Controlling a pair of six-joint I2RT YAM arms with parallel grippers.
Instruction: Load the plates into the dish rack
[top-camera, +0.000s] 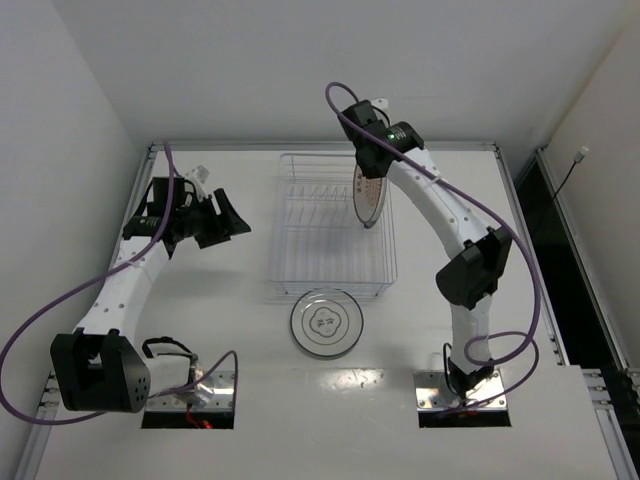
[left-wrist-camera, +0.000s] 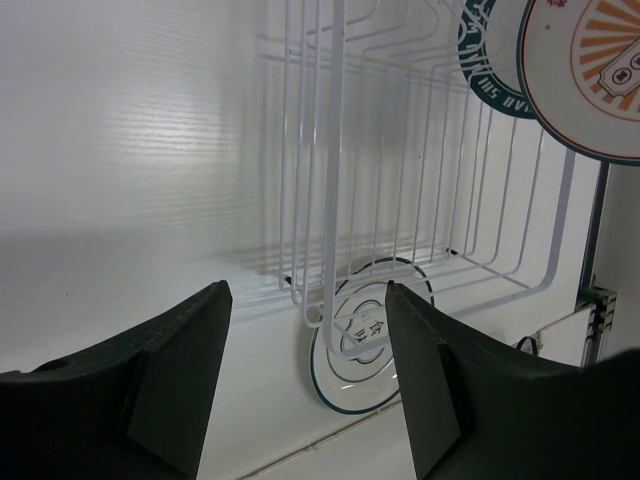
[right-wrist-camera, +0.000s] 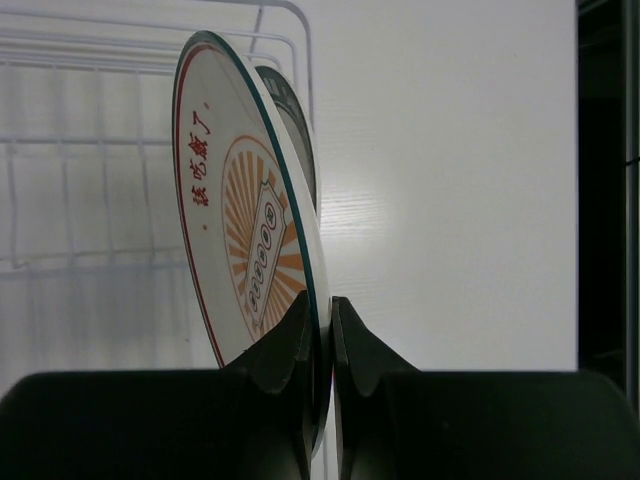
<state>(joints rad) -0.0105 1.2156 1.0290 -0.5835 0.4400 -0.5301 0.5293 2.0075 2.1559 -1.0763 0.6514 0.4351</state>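
Observation:
My right gripper lowers the orange-patterned plate beside the teal-rimmed plate (top-camera: 370, 195) next, slightly toward the rack's middle, as that one already stands by the rack's side.
My right gripper (right-wrist-camera: 322, 305) is shut on the rim of the plate with the orange-brown centre pattern (right-wrist-camera: 245, 220). It holds this plate (top-camera: 370, 195) upright over the right side of the dish rack (top-camera: 330, 225). Just behind it, inside the rack, stands the plate with the dark teal rim band (left-wrist-camera: 485, 60), its edge (right-wrist-camera: 295, 120) showing past the orange one. The plate with a thin dark ring (top-camera: 326, 323) lies flat on the table in front of the rack. My left gripper (top-camera: 232, 226) hangs open and empty to the left of the rack, and its wrist view looks through the rack's wires (left-wrist-camera: 420, 200) at the ringed plate (left-wrist-camera: 370, 345).
The white table ends at raised side rails and a back wall close behind the rack. A dark gap (top-camera: 560, 260) runs along the right edge. Purple cables loop from both arms near their bases (top-camera: 470, 390).

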